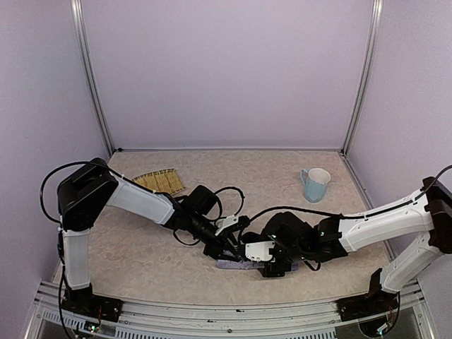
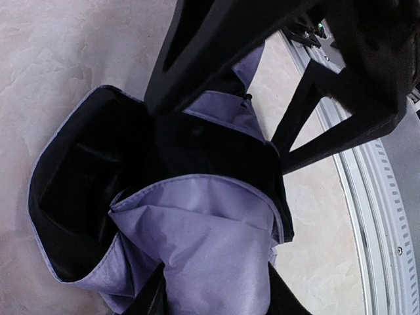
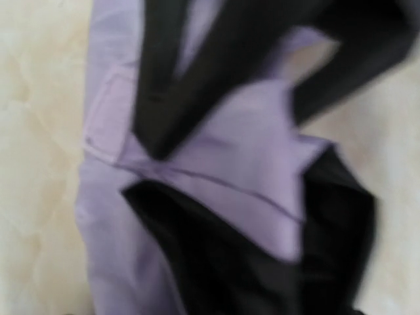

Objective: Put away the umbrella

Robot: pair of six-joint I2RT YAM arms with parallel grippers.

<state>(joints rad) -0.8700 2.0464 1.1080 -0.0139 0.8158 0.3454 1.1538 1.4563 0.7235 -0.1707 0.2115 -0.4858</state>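
I should move my right gripper along the bundle onto the lavender fabric (image 2: 216,249) by the pinching fingers, because that part of the fabric is to the left of my gripper in the top view.
The umbrella (image 1: 236,265) lies collapsed on the table near the front edge, between both arms. It is a crumpled bundle of lavender fabric with a black underside. In the left wrist view the lavender fabric (image 2: 216,249) is pinched between my left gripper's fingers (image 2: 152,296). My left gripper (image 1: 231,252) is shut on it. My right gripper (image 1: 270,263) is right beside the bundle. In the left wrist view its two dark fingers (image 2: 292,125) stand spread apart over the fabric. The right wrist view is blurred and shows lavender fabric (image 3: 230,164) with black folds. The shaft and handle are hidden.
A woven straw tray (image 1: 161,181) lies at the back left, behind my left arm. A pale blue mug (image 1: 316,184) stands at the back right. The metal rail of the table's front edge (image 2: 367,197) runs close to the umbrella. Black cables loop around the left arm.
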